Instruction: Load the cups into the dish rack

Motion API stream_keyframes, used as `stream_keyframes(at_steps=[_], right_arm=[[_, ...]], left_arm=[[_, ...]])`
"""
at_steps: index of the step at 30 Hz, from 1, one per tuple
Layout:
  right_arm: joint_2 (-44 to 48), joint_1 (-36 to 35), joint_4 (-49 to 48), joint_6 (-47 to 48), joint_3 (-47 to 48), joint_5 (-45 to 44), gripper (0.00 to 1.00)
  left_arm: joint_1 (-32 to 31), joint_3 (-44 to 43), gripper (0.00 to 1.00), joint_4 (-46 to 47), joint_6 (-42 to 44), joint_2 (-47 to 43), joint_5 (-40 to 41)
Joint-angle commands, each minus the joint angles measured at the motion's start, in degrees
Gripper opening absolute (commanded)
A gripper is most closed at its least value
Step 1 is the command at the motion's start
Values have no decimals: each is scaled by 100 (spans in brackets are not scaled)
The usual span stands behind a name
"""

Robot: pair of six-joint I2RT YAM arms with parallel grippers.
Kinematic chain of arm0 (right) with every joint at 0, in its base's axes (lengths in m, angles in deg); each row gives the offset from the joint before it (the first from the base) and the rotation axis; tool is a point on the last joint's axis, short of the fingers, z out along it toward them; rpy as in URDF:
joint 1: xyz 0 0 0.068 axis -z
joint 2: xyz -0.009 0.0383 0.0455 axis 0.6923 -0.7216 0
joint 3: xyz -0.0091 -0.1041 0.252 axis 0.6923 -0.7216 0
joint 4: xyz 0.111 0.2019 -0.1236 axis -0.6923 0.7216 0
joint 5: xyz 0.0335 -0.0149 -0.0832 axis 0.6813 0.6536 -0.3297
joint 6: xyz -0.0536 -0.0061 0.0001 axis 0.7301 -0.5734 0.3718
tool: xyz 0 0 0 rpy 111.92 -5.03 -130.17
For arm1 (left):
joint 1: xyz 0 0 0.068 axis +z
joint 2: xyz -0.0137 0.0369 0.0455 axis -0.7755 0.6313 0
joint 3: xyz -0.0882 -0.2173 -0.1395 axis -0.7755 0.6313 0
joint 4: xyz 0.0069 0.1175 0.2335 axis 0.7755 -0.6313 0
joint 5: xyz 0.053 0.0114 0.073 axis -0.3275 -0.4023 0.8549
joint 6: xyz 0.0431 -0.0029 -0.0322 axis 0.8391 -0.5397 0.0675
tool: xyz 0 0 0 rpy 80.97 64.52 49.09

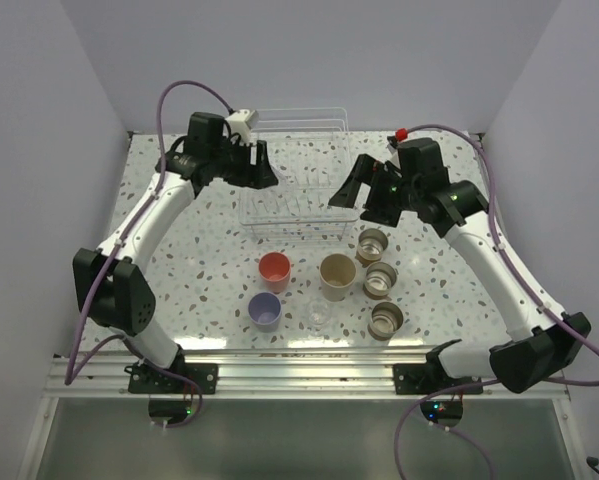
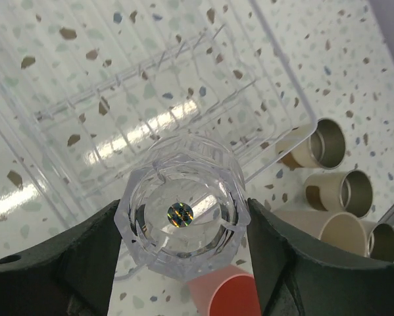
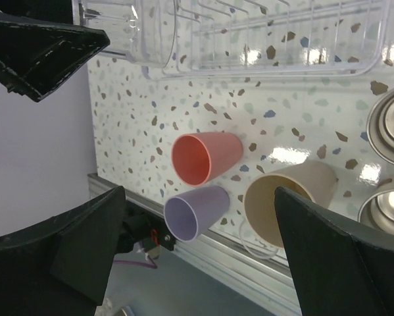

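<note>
The clear glass cup will go down next into the rack's near corner by the coral-red cup [image 1: 274,270], and my left gripper will carry it there.
The white wire dish rack [image 1: 297,190] stands at the back middle of the table. My left gripper [image 1: 262,172] is shut on a clear glass cup [image 2: 183,214] held over the rack's left end, a finger pressed on each side. My right gripper [image 1: 354,190] hangs open and holds nothing beside the rack's right end. On the table in front stand the coral-red cup [image 1: 274,270], the lavender cup [image 1: 265,311], the beige cup [image 1: 337,275], a second clear glass cup [image 1: 318,314] and three tan cups [image 1: 372,244], [image 1: 380,281], [image 1: 386,320].
The rack's thin upright prongs [image 2: 118,99] lie under the held glass. The table's near edge is a metal rail [image 1: 299,365] just in front of the lavender and clear cups. Grey walls close in the table on the left, right and back.
</note>
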Motion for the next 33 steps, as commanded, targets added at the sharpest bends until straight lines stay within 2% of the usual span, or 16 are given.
stream_keyframes(at_steps=[1, 7, 20, 29, 33], right_arm=[[152, 27, 266, 183, -72, -191, 98], [170, 36, 275, 165, -212, -209, 98], [126, 45, 328, 77, -300, -305, 98], [38, 45, 205, -37, -423, -297, 98], [-41, 36, 143, -55, -476, -297, 98]], left_arm=[[-80, -176, 0, -477, 546, -20, 719], [-308, 157, 0, -381, 669, 68, 1141], [-493, 729, 0, -178, 713, 385, 1317], [-572, 686, 0, -380, 827, 754, 2345], [-599, 843, 0, -231, 784, 798, 2390]])
